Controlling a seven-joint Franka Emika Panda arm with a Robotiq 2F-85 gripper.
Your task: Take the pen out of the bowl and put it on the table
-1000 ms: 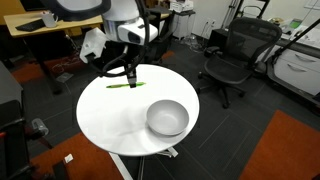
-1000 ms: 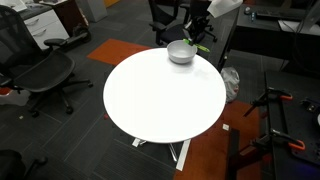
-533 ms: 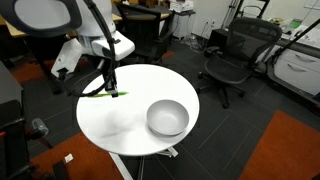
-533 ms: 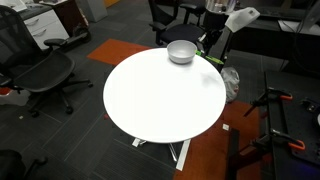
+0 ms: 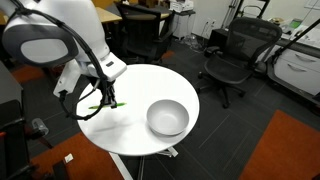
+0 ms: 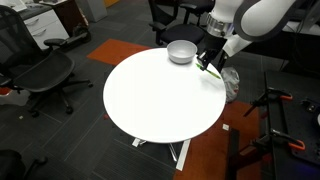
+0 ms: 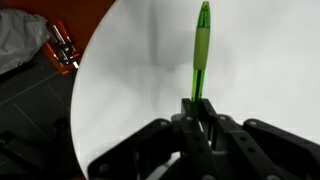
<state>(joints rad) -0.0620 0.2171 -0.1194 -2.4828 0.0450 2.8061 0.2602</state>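
The thin green pen is clear of the bowl, so my gripper moves down toward the bare patch of white table below it next and releases the pen.
The thin green pen (image 7: 201, 52) is clamped between my gripper's (image 7: 197, 115) fingers and sticks out over the round white table (image 7: 260, 70). In an exterior view the gripper (image 5: 104, 100) holds the pen (image 5: 103, 106) low over the table (image 5: 130, 125) near its edge, well away from the light grey bowl (image 5: 167, 117). In the exterior view from the opposite side the gripper (image 6: 208, 62) and pen (image 6: 211, 70) are at the table's (image 6: 160, 95) far edge, beside the bowl (image 6: 181, 51). The bowl looks empty.
Black office chairs (image 5: 228, 55) (image 6: 40, 75) stand around the table. A wooden desk (image 5: 45, 35) is behind the arm. Tripod legs (image 6: 275, 120) stand on the floor by an orange carpet patch (image 6: 215, 150).
The arm has carried the pen further from the bowl toward the table's edge and lowered it close to the tabletop.
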